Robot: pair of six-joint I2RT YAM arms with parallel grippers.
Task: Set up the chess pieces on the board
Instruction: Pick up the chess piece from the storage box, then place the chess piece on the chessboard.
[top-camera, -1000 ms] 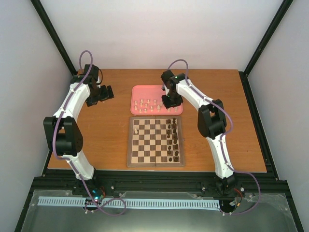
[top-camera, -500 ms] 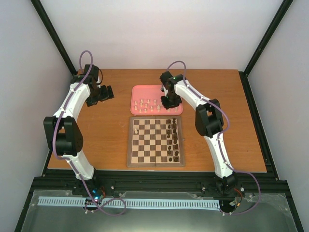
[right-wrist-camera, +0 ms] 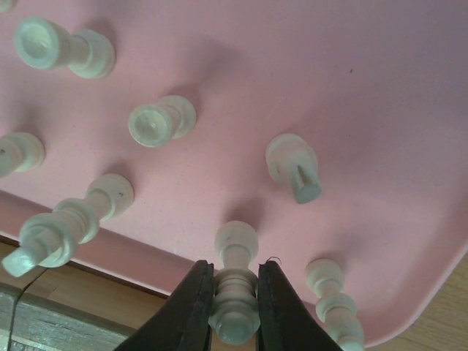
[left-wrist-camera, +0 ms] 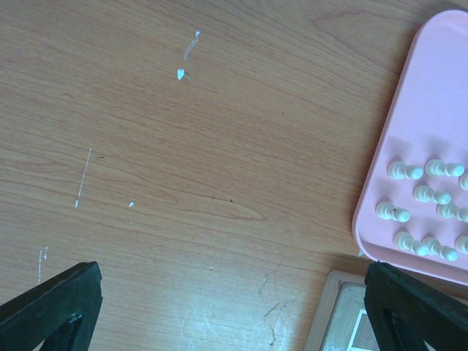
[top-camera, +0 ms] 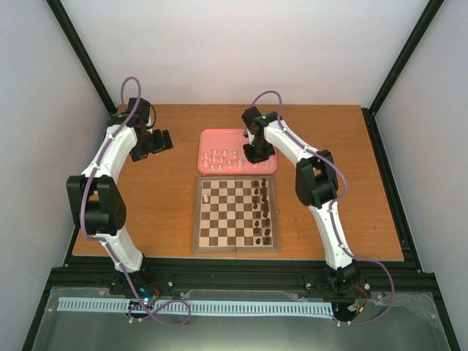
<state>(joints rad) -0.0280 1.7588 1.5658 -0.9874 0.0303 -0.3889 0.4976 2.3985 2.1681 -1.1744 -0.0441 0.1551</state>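
Note:
My right gripper should rise next, move back toward the board's cream piece and come down onto the light edge square (top-camera: 205,208) on the near side of that piece, as that square is empty.
The board (top-camera: 235,215) lies at the table's middle, with dark brown pieces along its right columns and one cream piece (top-camera: 207,197) near its upper left. Several cream chess pieces (top-camera: 221,156) stand in the pink tray (top-camera: 212,137) behind it. My right gripper (right-wrist-camera: 234,311) is down in the tray's right part (top-camera: 251,155), shut on the upper body of one cream piece (right-wrist-camera: 235,292) whose base still rests on the tray floor. Other cream pieces (right-wrist-camera: 157,122) stand around it. My left gripper (top-camera: 152,142) is open and empty over bare table left of the tray (left-wrist-camera: 409,131).
The tray's near rim (right-wrist-camera: 110,252) and the board's edge (right-wrist-camera: 44,322) lie to the lower left of the held piece in the right wrist view. The board's corner (left-wrist-camera: 333,311) shows beside my left gripper's right finger (left-wrist-camera: 417,307). Black frame rails run along the table's sides.
My right gripper has shifted slightly left over the tray's right part. The left arm has not moved.

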